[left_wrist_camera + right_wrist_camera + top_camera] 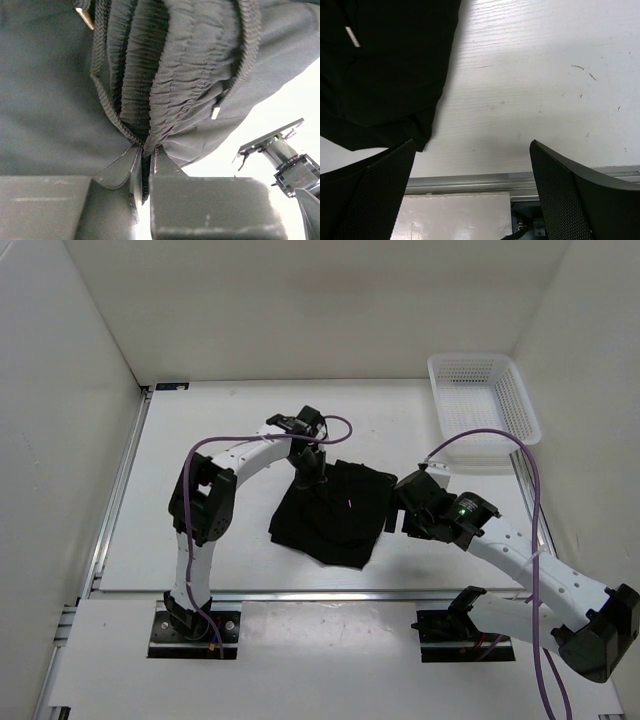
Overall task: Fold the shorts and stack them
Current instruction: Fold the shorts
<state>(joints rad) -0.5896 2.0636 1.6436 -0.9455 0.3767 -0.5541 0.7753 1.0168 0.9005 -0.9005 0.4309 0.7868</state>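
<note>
The robot's left gripper should lift next, carry the shorts' waistband sideways, then let go of it while still raised, because the bare tabletop is to the gripper's left in the top view.
The black shorts (335, 510) lie bunched in the middle of the table, with a small white mark on top. My left gripper (311, 474) stands at their far left corner, shut on the gathered waistband and drawstring (145, 142); the ribbed waistband (165, 65) fills the left wrist view. My right gripper (397, 512) sits just right of the shorts, open and empty. In the right wrist view, its fingers (370, 192) stand wide apart over bare table, and the edge of the shorts (390, 75) is at the upper left.
A white mesh basket (483, 405) stands at the back right by the wall. White walls close in the table on the left, back and right. A metal rail (470, 181) runs along the table's near edge. Purple cables loop over both arms.
</note>
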